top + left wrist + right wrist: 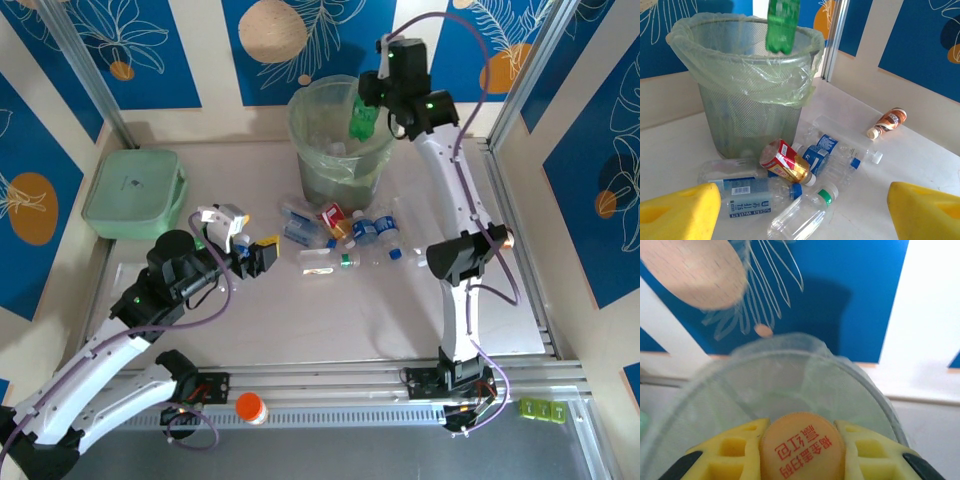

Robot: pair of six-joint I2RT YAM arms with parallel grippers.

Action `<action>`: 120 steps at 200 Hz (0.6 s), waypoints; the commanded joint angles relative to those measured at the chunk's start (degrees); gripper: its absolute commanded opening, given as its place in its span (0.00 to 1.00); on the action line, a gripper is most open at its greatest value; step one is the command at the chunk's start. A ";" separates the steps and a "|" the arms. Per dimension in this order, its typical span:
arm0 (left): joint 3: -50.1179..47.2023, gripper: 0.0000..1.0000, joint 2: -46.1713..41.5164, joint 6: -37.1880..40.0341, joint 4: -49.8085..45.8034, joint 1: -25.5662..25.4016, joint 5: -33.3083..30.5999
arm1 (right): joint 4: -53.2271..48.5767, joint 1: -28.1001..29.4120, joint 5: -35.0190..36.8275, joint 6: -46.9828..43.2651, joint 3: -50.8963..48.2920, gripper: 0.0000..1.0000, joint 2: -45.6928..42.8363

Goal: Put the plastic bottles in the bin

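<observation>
My right gripper needs to lower the green bottle [363, 120] next through the bagged opening of the bin, which it already hangs over, and let go of the orange cap.
My right gripper [369, 98] is shut on the orange cap [802, 447] of a green plastic bottle [363, 120], which hangs neck-up over the mouth of the bin [335, 165]. The left wrist view has that green bottle [782, 25] above the bagged rim of the bin [740, 115]. Several plastic bottles [340, 235] lie on the table in front of the bin: one with a red and gold label [785, 162], blue-labelled ones [747, 195], and a clear one with a green band [805, 212]. My left gripper [262, 256] stands open left of the pile, nothing between its yellow fingers [680, 212].
A flat mint-green box [135, 192] sits at the back left. A brown bottle [890, 121] lies apart, to the right of the pile near the right wall. An orange-capped item [250, 407] rests on the front rail. Blue patterned walls close in the table.
</observation>
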 commanded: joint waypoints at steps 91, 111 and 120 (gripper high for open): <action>-0.05 0.87 -1.17 2.16 -0.16 -0.26 -1.81 | -4.59 0.99 4.70 -1.31 3.74 0.12 12.93; 0.03 0.87 -1.08 2.27 -0.28 -0.34 -1.99 | -5.25 1.04 4.27 -0.77 4.27 0.16 13.99; 0.03 0.87 -1.09 2.28 -0.28 -0.28 -2.08 | -5.54 1.04 4.27 -0.55 4.32 0.23 14.09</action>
